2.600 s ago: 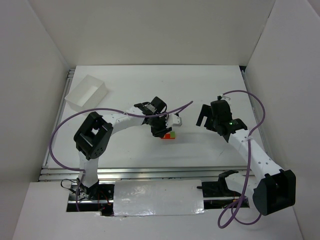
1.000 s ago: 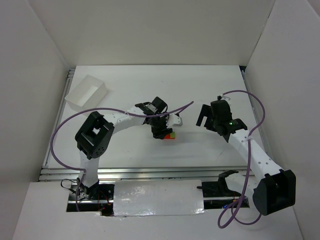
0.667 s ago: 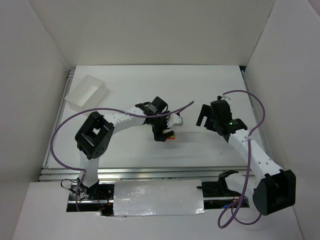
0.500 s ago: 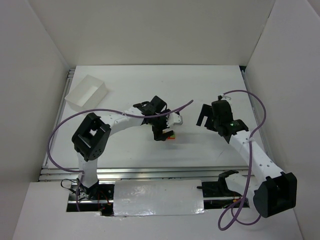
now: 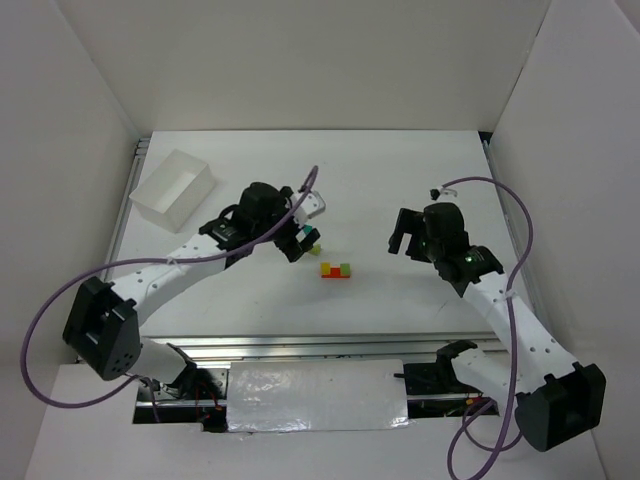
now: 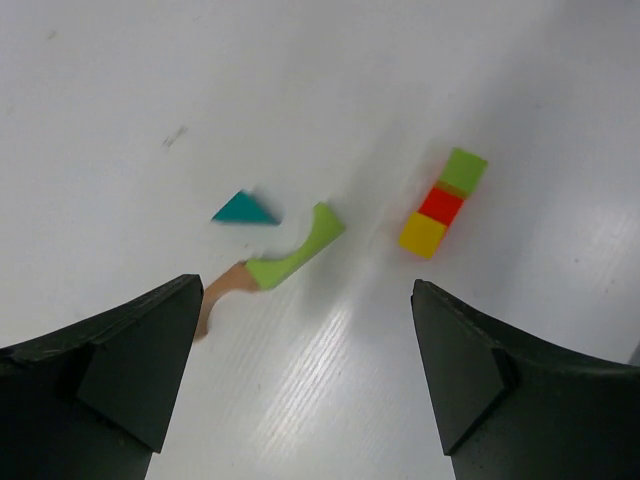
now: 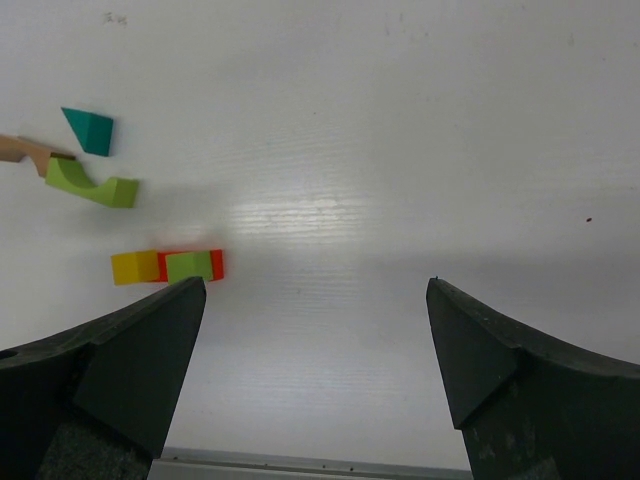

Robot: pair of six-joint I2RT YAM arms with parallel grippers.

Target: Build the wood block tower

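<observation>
The green arch piece lies at an angle, well away. My right gripper should next swing over beside the teal triangle, turn and go down onto the green arch piece.
The wood block tower lies in pieces on the white table. A yellow block, a red block and a green block touch in a short cluster. Left of it lie a teal triangle, a green arch piece and a tan curved piece. My left gripper hangs open above the loose teal, green and tan pieces, holding nothing. The right gripper is open and empty, to the right of the cluster, with the teal triangle farther left.
A white rectangular box stands at the back left of the table. White walls close in the left, back and right sides. A metal rail runs along the near edge.
My left gripper opened and drew back up and left, off the coloured cluster, leaving it on the table and uncovering parts of the teal and green pieces. The right arm shifted slightly.
</observation>
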